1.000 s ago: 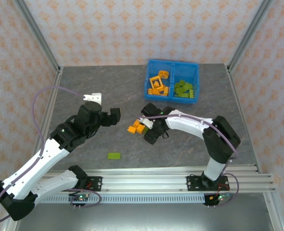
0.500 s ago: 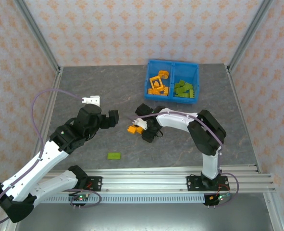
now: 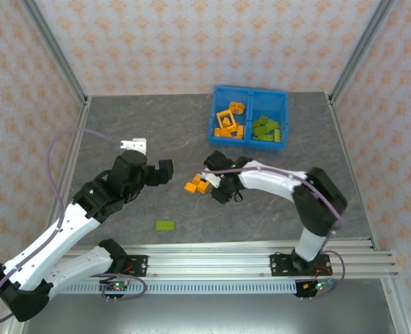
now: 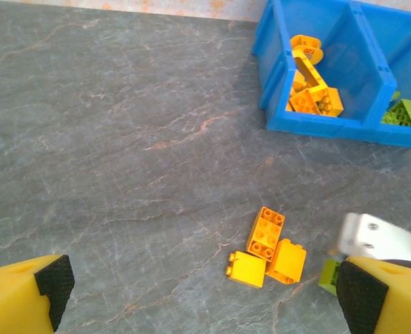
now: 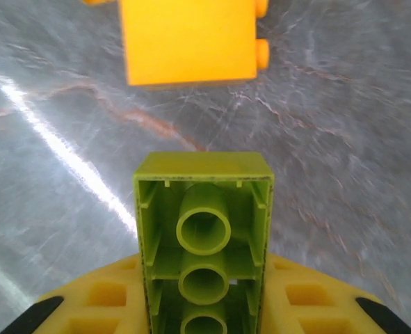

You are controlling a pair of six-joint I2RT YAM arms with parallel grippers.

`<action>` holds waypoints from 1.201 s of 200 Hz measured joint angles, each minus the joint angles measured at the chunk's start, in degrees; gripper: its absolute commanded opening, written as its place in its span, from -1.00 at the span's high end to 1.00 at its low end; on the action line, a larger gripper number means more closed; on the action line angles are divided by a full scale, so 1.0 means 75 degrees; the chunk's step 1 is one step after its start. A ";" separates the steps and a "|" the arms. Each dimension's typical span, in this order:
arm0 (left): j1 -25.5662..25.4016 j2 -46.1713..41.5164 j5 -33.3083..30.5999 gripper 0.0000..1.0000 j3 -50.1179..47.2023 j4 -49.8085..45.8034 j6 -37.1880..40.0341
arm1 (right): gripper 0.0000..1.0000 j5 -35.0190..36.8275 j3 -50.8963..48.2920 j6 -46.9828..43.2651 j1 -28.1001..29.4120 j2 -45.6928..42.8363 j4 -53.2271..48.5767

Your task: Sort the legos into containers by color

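The robot's right gripper will next lift the matching lime green brick, carry it outward over the green legos in the container and let it go.
My right gripper (image 3: 215, 188) is shut on a lime green brick (image 5: 204, 236), held hollow underside up between its yellow pads (image 5: 94, 306). Three orange legos (image 3: 196, 185) lie in a cluster on the table just beyond it, also seen from the left wrist (image 4: 268, 247). My left gripper (image 3: 155, 171) hangs open left of that cluster, with nothing between its fingers. A flat lime green brick (image 3: 165, 225) lies alone near the front. The blue bin (image 3: 250, 95) at the back holds orange legos (image 3: 228, 123) in its left container and green legos (image 3: 268, 130) in its right one.
Grey marbled table with metal frame posts at the back corners and a rail along the near edge. A white camera mount with the purple cable running to it sits behind the left gripper. The bin's near wall (image 4: 316, 125) stands beyond the orange cluster.
My right gripper has closed on the lime green brick beside the orange cluster, and its arm has shifted slightly. The left arm has barely moved.
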 measured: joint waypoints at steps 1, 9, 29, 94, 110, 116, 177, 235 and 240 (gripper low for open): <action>0.0000 0.0000 0.0012 -1.00 0.0000 0.0003 0.0006 | 0.53 -0.0006 -0.0020 0.0009 0.0000 -0.0047 0.0015; 0.0000 0.0017 0.0099 -1.00 0.0000 0.0061 0.0076 | 0.53 -0.0009 -0.0219 0.0166 -0.0003 -0.0618 0.0154; 0.0000 0.0119 0.0460 -1.00 0.0000 0.0274 0.0227 | 0.54 0.0079 -0.0458 0.0621 -0.0076 -0.1929 0.0577; -0.0006 0.0423 0.1944 -1.00 0.0000 0.0956 0.0562 | 0.51 0.0385 -0.0402 0.2532 -0.2226 -0.3270 0.2241; -0.0012 0.0431 0.2060 -1.00 0.0000 0.1000 0.0565 | 0.52 0.0458 0.0184 0.2975 -0.2789 -0.2608 0.2119; -0.0020 0.0434 0.2090 -1.00 0.0000 0.1003 0.0565 | 0.54 0.0481 0.0498 0.3133 -0.2958 -0.2261 0.2057; -0.0023 0.0460 0.2224 -1.00 0.0000 0.1003 0.0562 | 0.57 0.0446 0.3777 0.4438 -0.4179 0.1527 0.1093; -0.0122 0.0673 0.2224 -1.00 0.0000 0.0976 0.0560 | 0.47 0.0417 0.5846 0.5123 -0.4543 0.3401 0.0224; -0.0122 0.0676 0.2224 -1.00 0.0000 0.0973 0.0560 | 0.47 0.0417 0.5866 0.5190 -0.4561 0.3413 0.0213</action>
